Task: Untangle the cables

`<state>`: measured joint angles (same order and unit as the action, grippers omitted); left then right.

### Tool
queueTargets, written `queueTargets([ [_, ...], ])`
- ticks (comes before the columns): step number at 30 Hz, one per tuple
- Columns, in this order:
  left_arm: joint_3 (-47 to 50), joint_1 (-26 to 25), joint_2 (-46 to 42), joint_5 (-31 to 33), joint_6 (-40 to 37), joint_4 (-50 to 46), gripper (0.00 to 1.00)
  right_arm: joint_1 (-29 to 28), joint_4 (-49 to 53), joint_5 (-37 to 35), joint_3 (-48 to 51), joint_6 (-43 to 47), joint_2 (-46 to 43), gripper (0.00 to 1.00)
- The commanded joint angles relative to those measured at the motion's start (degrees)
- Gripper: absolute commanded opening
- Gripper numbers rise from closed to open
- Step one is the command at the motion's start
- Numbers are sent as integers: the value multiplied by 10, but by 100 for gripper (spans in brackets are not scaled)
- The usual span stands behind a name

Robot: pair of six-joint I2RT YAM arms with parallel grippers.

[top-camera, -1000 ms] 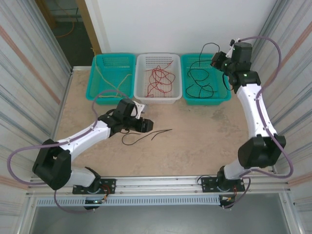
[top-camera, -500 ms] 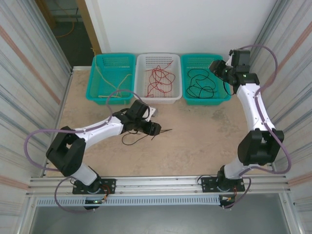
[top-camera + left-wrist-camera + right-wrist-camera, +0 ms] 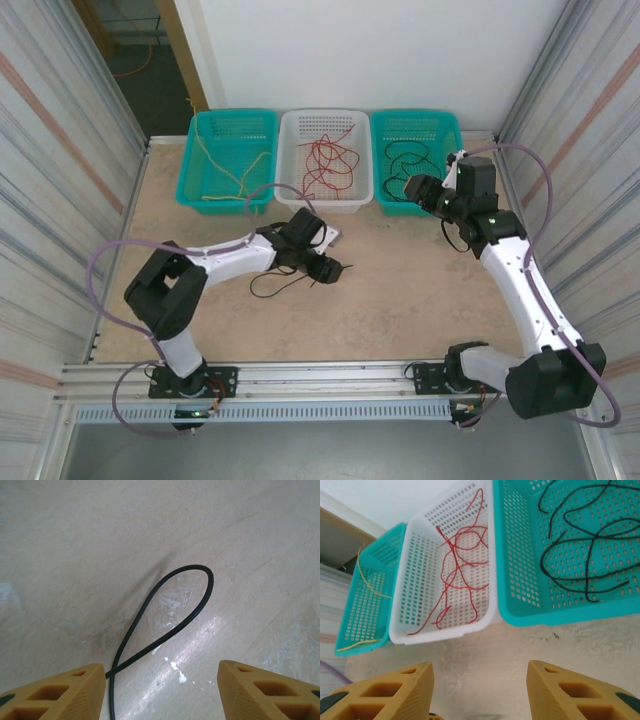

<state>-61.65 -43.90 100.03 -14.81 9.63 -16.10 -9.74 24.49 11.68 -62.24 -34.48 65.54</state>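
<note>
My left gripper lowers its open fingers around the crossing parts of the thin black cable's loop next, then closes them.
One black cable (image 3: 265, 294) lies loose on the table. In the left wrist view its loop (image 3: 194, 567) curves ahead of my left gripper (image 3: 160, 677), whose jaws are open with the strand running by the left finger (image 3: 75, 685). From above, that gripper (image 3: 325, 268) hovers over the cable's right end. My right gripper (image 3: 415, 188) is open and empty, just in front of the right teal basket (image 3: 420, 113). Black cables (image 3: 587, 555) lie in that basket, red cables (image 3: 457, 565) in the white basket (image 3: 420, 555), and a yellow cable (image 3: 367, 585) in the left teal basket (image 3: 375, 610).
The three baskets stand in a row along the table's far edge (image 3: 320, 205). Corrugated metal walls (image 3: 60, 180) close in both sides. Bare table surface (image 3: 400, 290) stretches between the two arms.
My right gripper has opened, dropped a black cable into the right teal basket and pulled back toward the table. My left arm has reached right over the loose black cable.
</note>
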Motion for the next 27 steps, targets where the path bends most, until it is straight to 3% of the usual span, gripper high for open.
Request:
queueTargets([
  [1,-20,2,17,19,-26,4,59,-3,-4,-2,15,-20,-26,52],
  [13,-29,3,53,22,-21,40,39,-16,2,3,45,-34,-50,52],
  [19,-27,8,24,23,-10,43,0,-25,3,4,44,-35,-49,52],
  [27,-5,65,-112,-80,71,80,0,-38,-17,38,34,-36,-52,54],
])
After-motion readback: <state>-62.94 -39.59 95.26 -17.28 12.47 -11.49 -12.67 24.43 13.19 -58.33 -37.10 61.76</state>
